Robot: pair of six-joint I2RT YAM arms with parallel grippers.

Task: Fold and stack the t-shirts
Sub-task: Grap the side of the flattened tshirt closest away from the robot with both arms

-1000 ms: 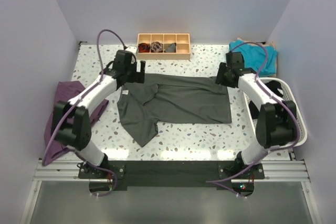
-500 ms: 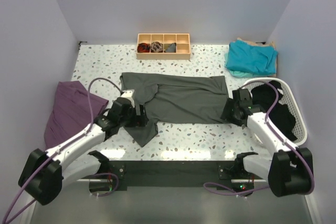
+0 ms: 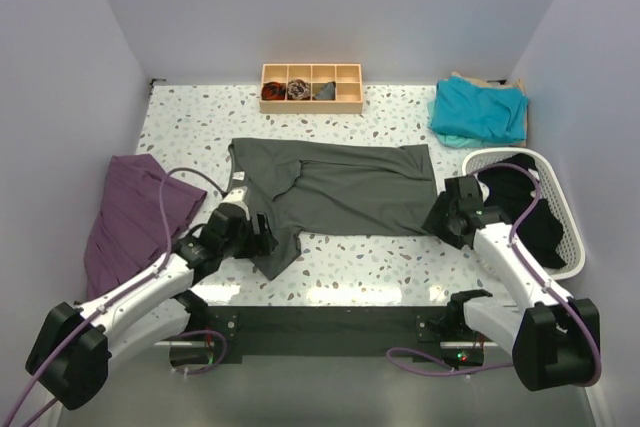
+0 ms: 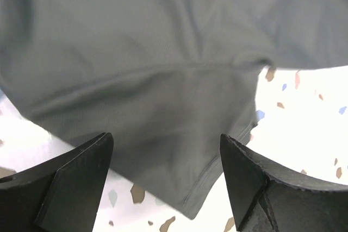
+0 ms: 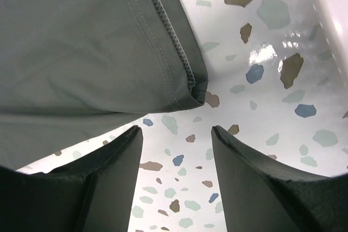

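Observation:
My right gripper needs to go down and move gently outward to close around the corner, because the shirt's hem corner (image 5: 191, 97) is just past the open fingers.
The dark charcoal t-shirt (image 3: 335, 192) lies spread across the middle of the table, one sleeve hanging toward the near left. My left gripper (image 3: 262, 230) is open and empty over that sleeve; the left wrist view shows the sleeve hem (image 4: 217, 183) between the fingers (image 4: 76, 177). My right gripper (image 3: 437, 219) is open and empty at the shirt's near right corner (image 5: 190, 88), which lies just beyond the fingertips (image 5: 125, 139). The teal t-shirt (image 3: 480, 110) lies bunched at the far right corner.
A wooden compartment tray (image 3: 311, 87) stands at the far edge. A purple cloth (image 3: 130, 212) lies at the left edge. A white basket (image 3: 565, 237) holding dark cloth stands at the right, close to my right arm.
Both arms pulled back from the shirt's far corners to its near edge. The shirt's far edge now lies flat on the table. Between half a second ago and now, the grippers shifted only slightly.

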